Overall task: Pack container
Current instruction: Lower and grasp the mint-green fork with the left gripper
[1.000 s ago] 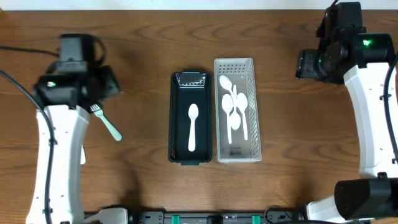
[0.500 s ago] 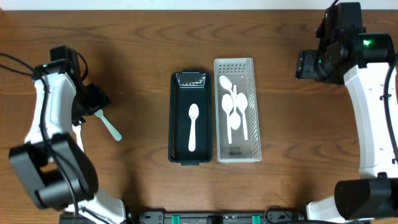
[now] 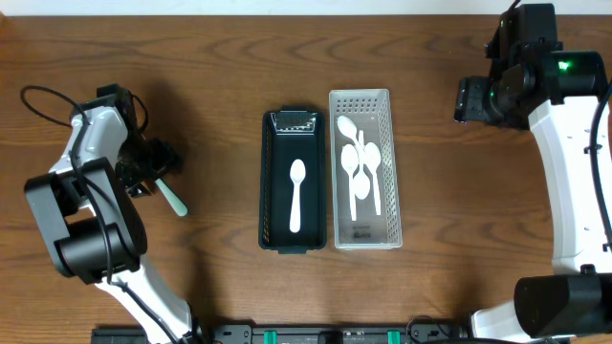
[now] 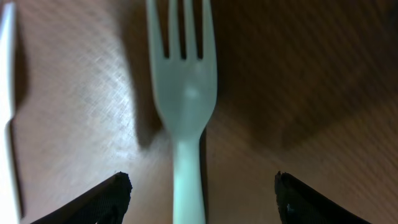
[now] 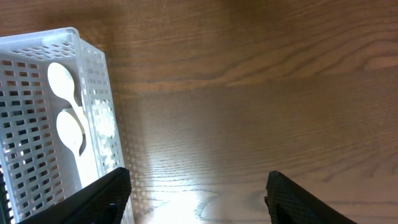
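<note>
My left gripper lowers toward the wood next, onto the fork's handle [image 3: 164,187] [image 4: 188,186] just behind the tined head, since this already runs between its two open fingers.
A pale green plastic fork [image 3: 171,197] lies on the wood at the left. My left gripper [image 3: 153,164] is low over it, open, with the fork's handle [image 4: 188,186] between the two fingertips [image 4: 202,202] and its tines pointing away. A black tray [image 3: 269,182] in the middle holds one white spoon [image 3: 296,194]. A white perforated basket [image 3: 390,172] beside it holds several white utensils [image 3: 361,170]. My right gripper [image 5: 198,199] is open and empty above bare wood, right of the basket [image 5: 37,124].
A thin white utensil edge [image 4: 7,106] lies left of the fork in the left wrist view. The right arm [image 3: 521,81] hangs over the table's far right corner.
My left arm has swung and dropped down over the fork, its wrist turning; its fingers now straddle the fork's handle. The fork, trays and right arm have not moved.
</note>
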